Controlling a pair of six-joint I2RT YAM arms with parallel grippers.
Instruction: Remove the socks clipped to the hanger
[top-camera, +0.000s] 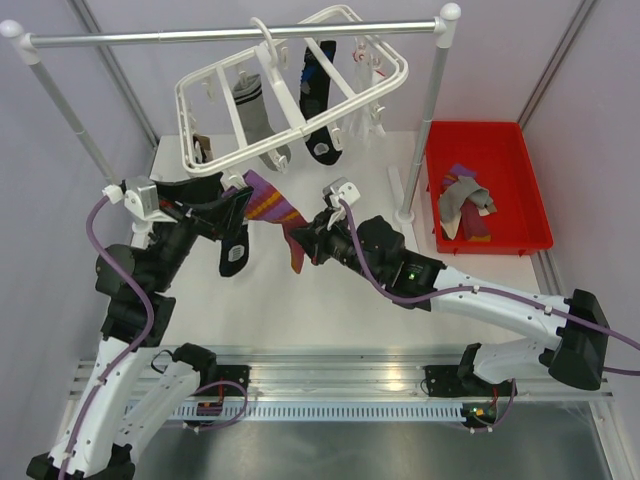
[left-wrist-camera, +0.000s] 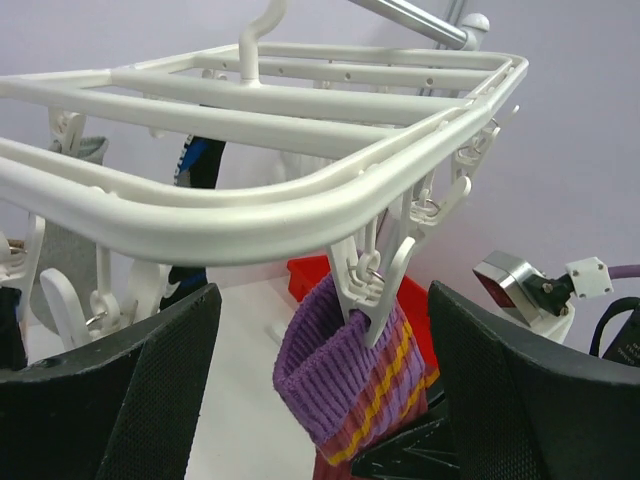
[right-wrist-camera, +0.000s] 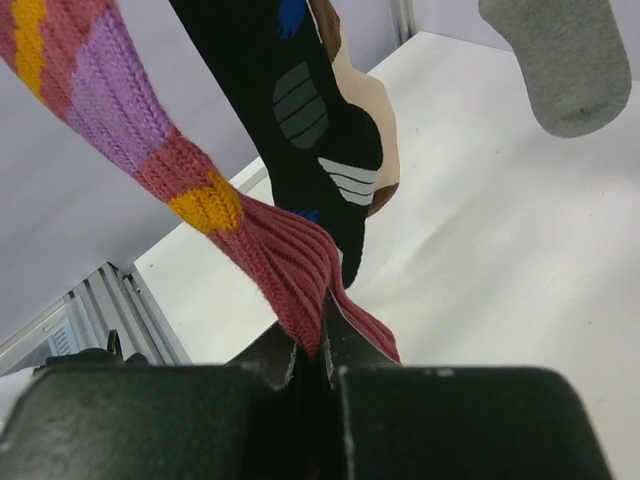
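Note:
The red tray right of my right gripper in the top view holds socks, so next my right gripper should carry this sock outward over the tray's far half (top-camera: 468, 158) and release.
The white hanger (top-camera: 215, 78) hangs by its hook from the silver rail, with several socks clipped under it. A purple and maroon sock with orange stripes (top-camera: 272, 207) hangs by its cuff (left-wrist-camera: 340, 370) from a white clip (left-wrist-camera: 378, 272) at the frame's near edge. My left gripper (top-camera: 243, 193) is open, its black fingers (left-wrist-camera: 150, 385) on either side of that cuff and clip without touching them. My right gripper (right-wrist-camera: 312, 345) is shut on the sock's maroon toe end (right-wrist-camera: 290, 270), holding it out to the right (top-camera: 298, 243).
A grey sock (top-camera: 255, 110), a black-and-blue sock (top-camera: 318, 100) and a black sock (top-camera: 233, 247) still hang from the frame. A red tray (top-camera: 525, 160) at the right holds loose socks. The rail's upright post (top-camera: 425, 120) stands beside the tray.

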